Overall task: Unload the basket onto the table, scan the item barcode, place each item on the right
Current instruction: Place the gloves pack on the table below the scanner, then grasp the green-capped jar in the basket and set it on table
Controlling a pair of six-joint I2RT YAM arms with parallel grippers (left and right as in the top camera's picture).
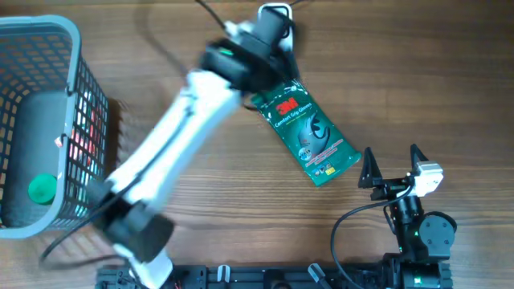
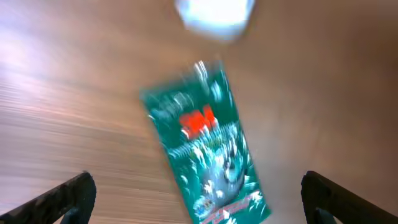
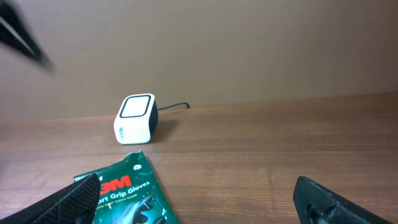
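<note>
I need to swing my left gripper back and left in the overhead view next, then lower it around the green-capped object point(image 1: 42, 189), as its cap faces up beside the bare basket bottom.
The item, a green 3M glove packet point(image 1: 309, 132), lies flat on the wooden table. The white barcode scanner point(image 1: 273, 18) stands just beyond its top end, at the far edge. My left gripper point(image 1: 273, 72) hovers over the packet's upper end. In the blurred left wrist view its fingers point(image 2: 68, 199) are spread wide, with the packet point(image 2: 205, 155) on the table below them and nothing gripped. My right gripper point(image 1: 393, 170) stands open just right of the packet's lower corner. From the right wrist I see the packet point(image 3: 124, 193) and, further off, the scanner point(image 3: 135, 118).
A grey plastic basket point(image 1: 76, 96) at the left edge holds a green-capped object point(image 1: 42, 189) and other goods. The left arm point(image 1: 173, 144) crosses the table diagonally. The scanner's cable runs off the far edge.
</note>
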